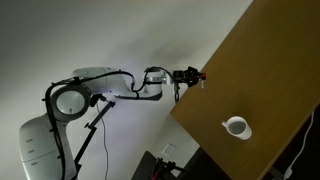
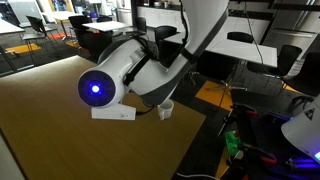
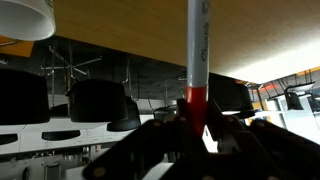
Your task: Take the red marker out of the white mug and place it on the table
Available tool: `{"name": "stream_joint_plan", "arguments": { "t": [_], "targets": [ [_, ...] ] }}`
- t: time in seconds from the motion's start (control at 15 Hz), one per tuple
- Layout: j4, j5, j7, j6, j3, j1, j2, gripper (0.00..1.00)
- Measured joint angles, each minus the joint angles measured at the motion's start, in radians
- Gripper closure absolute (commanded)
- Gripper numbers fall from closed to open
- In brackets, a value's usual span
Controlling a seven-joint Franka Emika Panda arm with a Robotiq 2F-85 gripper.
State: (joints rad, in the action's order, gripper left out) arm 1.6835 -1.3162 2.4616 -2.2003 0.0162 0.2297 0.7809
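Observation:
I will tilt my gripper toward the bare table below it, lower the red marker and release it clear of the mug.
My gripper (image 1: pixel 186 76) is shut on the red marker (image 1: pixel 199 75) and holds it at the edge of the brown wooden table (image 1: pixel 270 70), apart from the white mug (image 1: pixel 236 127). In the wrist view, which stands upside down, the marker (image 3: pixel 197 60) shows as a pale barrel with a red end, clamped between the dark jaws (image 3: pixel 197 120). The mug (image 3: pixel 25 15) sits at the top left there, on the table (image 3: pixel 130 30). In an exterior view the mug (image 2: pixel 166 108) stands near the table's edge (image 2: pixel 60 130), partly behind the arm; the gripper is hidden there.
The arm's bulky body with a blue light (image 2: pixel 96 89) blocks much of an exterior view. Office chairs (image 3: pixel 95 100) and desks (image 2: pixel 250 45) stand beyond the table. A dark stand and cables (image 1: pixel 90 130) are beside the robot base.

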Motion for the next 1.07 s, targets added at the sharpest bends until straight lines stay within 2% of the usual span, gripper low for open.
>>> {"name": "stream_joint_plan", "arguments": {
  "t": [0.27,0.67,0.87,1.07],
  "targets": [
    [0.000,-0.006,0.000,-0.013,-0.008,-0.002,0.002,0.94],
    [-0.024,-0.043,-0.013,-0.149,-0.041,-0.007,0.004,0.94],
    [-0.062,-0.043,-0.059,-0.190,-0.065,-0.007,0.012,0.94],
    [-0.118,-0.030,-0.158,-0.273,-0.084,-0.013,0.039,0.94]
  ]
}}
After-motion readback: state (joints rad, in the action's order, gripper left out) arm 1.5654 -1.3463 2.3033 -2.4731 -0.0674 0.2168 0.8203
